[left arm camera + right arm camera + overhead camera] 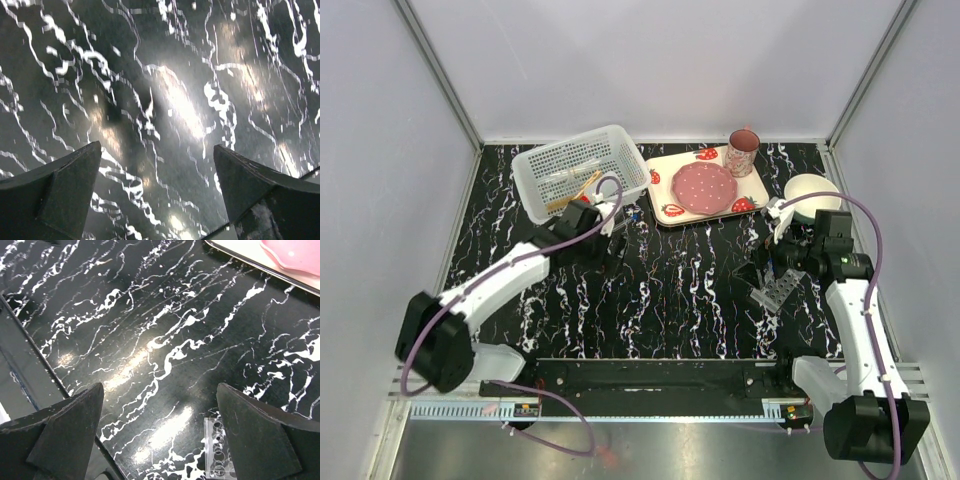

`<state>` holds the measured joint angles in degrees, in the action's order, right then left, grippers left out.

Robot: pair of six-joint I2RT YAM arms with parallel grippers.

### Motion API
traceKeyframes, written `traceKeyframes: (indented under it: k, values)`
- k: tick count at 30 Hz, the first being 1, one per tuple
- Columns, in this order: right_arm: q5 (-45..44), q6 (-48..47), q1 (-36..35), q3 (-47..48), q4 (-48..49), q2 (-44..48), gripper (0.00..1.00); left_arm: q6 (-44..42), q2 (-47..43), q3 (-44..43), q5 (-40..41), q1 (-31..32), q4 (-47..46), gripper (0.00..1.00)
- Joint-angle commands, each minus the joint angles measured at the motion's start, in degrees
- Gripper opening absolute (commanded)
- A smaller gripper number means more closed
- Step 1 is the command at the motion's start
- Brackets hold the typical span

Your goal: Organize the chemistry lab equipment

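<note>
The clear body of a blue-capped vial [624, 219] sits beside the basket [582, 168], and my left gripper should next move outward, turn and lower onto it, because its open fingers face only bare tabletop.
A white basket [582, 168] at the back left holds clear plastic tubes [563, 176] and a wooden-handled tool [576, 190]. A blue-capped tube [636, 214] lies on the table just right of it. My left gripper [618, 240] [156, 147] hovers open beside them over bare tabletop, nothing between its fingers. A clear grid tube rack [778, 290] [218, 450] lies at the right. My right gripper [768, 266] [160, 386] is open just above it, the rack's corner beside the right finger [260, 435], not between the jaws.
A strawberry-print tray [665, 210] with a pink plate [705, 188] and a mug [742, 152] stands at the back centre. A round white bowl [812, 190] sits at the back right behind the right arm. The table's near rail [30, 347] runs left of the right gripper.
</note>
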<state>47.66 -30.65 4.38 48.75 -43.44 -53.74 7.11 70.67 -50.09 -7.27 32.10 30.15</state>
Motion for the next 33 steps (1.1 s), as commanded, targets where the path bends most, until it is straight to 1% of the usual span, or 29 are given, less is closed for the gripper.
traceKeyframes:
  k: [1, 2, 3, 4, 5, 6, 7, 8, 9, 10, 12, 14, 20, 28, 33]
  values:
    - [4.8, -0.2, 0.5, -0.3, 1.3, 1.2, 1.0, -0.7, 12.4, -11.2, 3.6, 1.0, -1.5, 0.92]
    - [4.6, -0.1, 0.5, -0.4, 1.5, 1.3, 1.0, -1.3, 15.2, -14.7, 5.4, 1.2, -1.2, 0.91]
    - [4.2, -0.1, 0.5, -0.3, 1.6, 1.2, 1.0, -1.7, 20.7, -16.8, 6.6, 1.6, -0.7, 0.89]
    - [3.6, 0.0, 0.5, -0.3, 1.7, 1.4, 1.0, -2.2, 23.7, -19.1, 7.1, 1.7, 1.2, 0.86]
    - [3.2, 0.1, 0.5, -0.4, 2.0, 1.5, 1.0, -3.1, 26.4, -24.0, 9.7, 1.7, 2.4, 0.81]
    - [2.9, 0.0, 0.5, -0.4, 2.0, 1.8, 1.0, -3.7, 31.5, -26.4, 10.4, 1.7, 3.8, 0.76]
    - [2.4, 0.2, 0.6, -0.5, 2.2, 2.1, 1.0, -4.4, 33.7, -28.7, 11.0, 1.7, 5.8, 0.73]
    - [2.1, 0.2, 0.7, -0.5, 2.3, 2.4, 1.0, -5.4, 35.7, -32.7, 12.9, 1.7, 6.7, 0.66]
    - [2.0, 0.2, 0.8, -0.5, 2.4, 2.6, 1.0, -6.0, 39.0, -34.5, 13.6, 1.7, 7.5, 0.62]
    - [1.9, 0.2, 0.8, -0.7, 2.5, 2.8, 1.0, -6.4, 40.3, -36.2, 14.4, 1.7, 9.1, 0.58]
    - [1.9, 0.2, 0.9, -0.7, 2.5, 2.8, 1.0, -6.7, 43.0, -39.7, 16.8, 1.7, 9.8, 0.53]
    - [1.6, 0.1, 0.9, -0.7, 2.7, 2.7, 1.0, -9.0, 44.5, -42.0, 19.0, 1.7, 10.0, 0.51]
    - [0.6, 0.5, 0.9, -0.9, 3.0, 2.7, 1.0, -11.7, 50.3, -47.2, 22.2, 1.4, 11.6, 0.44]
    - [-0.2, 0.9, 1.2, -1.2, 3.4, 2.8, 1.0, -13.3, 55.5, -53.1, 21.6, 0.1, 13.1, 0.37]
    - [0.1, 1.1, 1.2, -1.3, 3.5, 2.7, 1.0, -13.8, 57.0, -53.9, 21.7, -1.0, 13.1, 0.36]
